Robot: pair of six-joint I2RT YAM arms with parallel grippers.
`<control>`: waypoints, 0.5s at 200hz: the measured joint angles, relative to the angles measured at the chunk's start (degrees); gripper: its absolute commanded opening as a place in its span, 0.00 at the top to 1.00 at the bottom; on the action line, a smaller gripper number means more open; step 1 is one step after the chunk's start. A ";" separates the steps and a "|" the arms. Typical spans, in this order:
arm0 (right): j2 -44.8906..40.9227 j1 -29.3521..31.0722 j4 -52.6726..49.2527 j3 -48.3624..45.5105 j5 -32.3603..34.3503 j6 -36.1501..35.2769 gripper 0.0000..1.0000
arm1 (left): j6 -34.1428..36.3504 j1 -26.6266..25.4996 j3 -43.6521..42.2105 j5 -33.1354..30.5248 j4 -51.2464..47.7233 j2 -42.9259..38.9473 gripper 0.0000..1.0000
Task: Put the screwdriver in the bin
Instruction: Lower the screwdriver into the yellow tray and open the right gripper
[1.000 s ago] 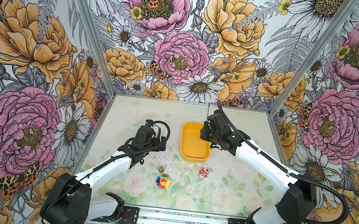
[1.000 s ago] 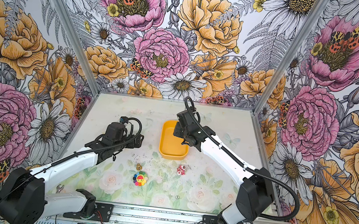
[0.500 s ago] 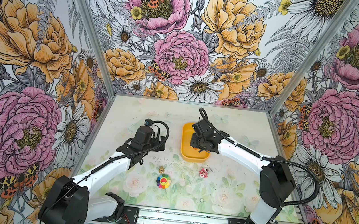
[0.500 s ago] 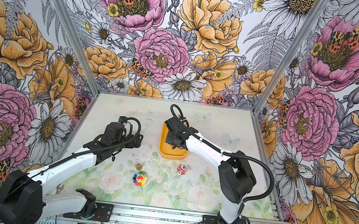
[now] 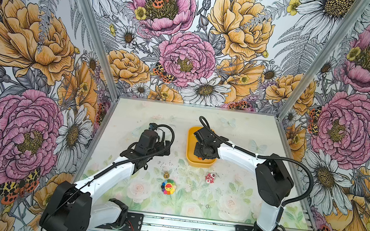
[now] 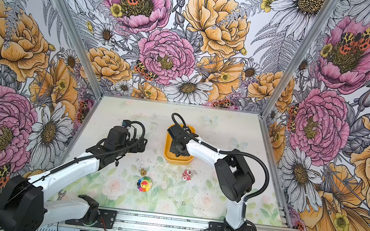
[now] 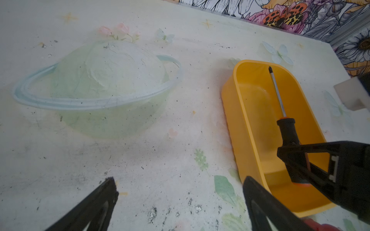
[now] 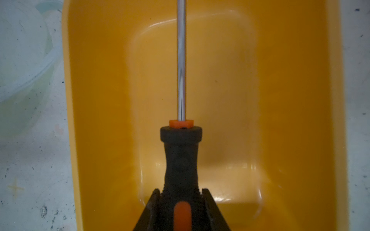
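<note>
The screwdriver is already lined up between the bin's sides, so my right gripper will next move down toward the bottom of the bin, which is below it, and let go of the black handle there.
The yellow-orange bin stands mid-table. My right gripper is down inside it, shut on the black handle of the screwdriver. The thin metal shaft runs along the bin towards its far end, and the orange butt sits low near the floor. Whether the tool touches the floor I cannot tell. My left gripper hovers open over bare table just left of the bin, holding nothing.
In front of the bin lie a small brass piece, a rainbow flower toy and a pink-red toy. A silver wrench lies by the left arm's base. Floral walls close three sides.
The right arm has swung left from beside the bin to over it and come down into it, with the screwdriver in its grip. The left arm has stayed put.
</note>
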 measured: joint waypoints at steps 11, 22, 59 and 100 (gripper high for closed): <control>0.26 0.00 0.00 0.04 0.00 -0.17 1.00 | 0.00 0.00 0.00 0.00 -0.09 0.00 0.01; 0.74 0.00 0.00 0.22 0.02 -0.31 1.00 | 0.00 0.00 0.00 0.00 -0.11 0.02 0.01; 3.02 -0.31 0.00 0.70 0.00 -1.09 1.00 | 0.00 0.00 0.00 0.00 -0.20 0.07 0.01; 4.33 -0.37 -0.04 0.76 -0.02 -1.27 1.00 | 0.00 0.00 0.00 0.00 -0.24 0.72 0.01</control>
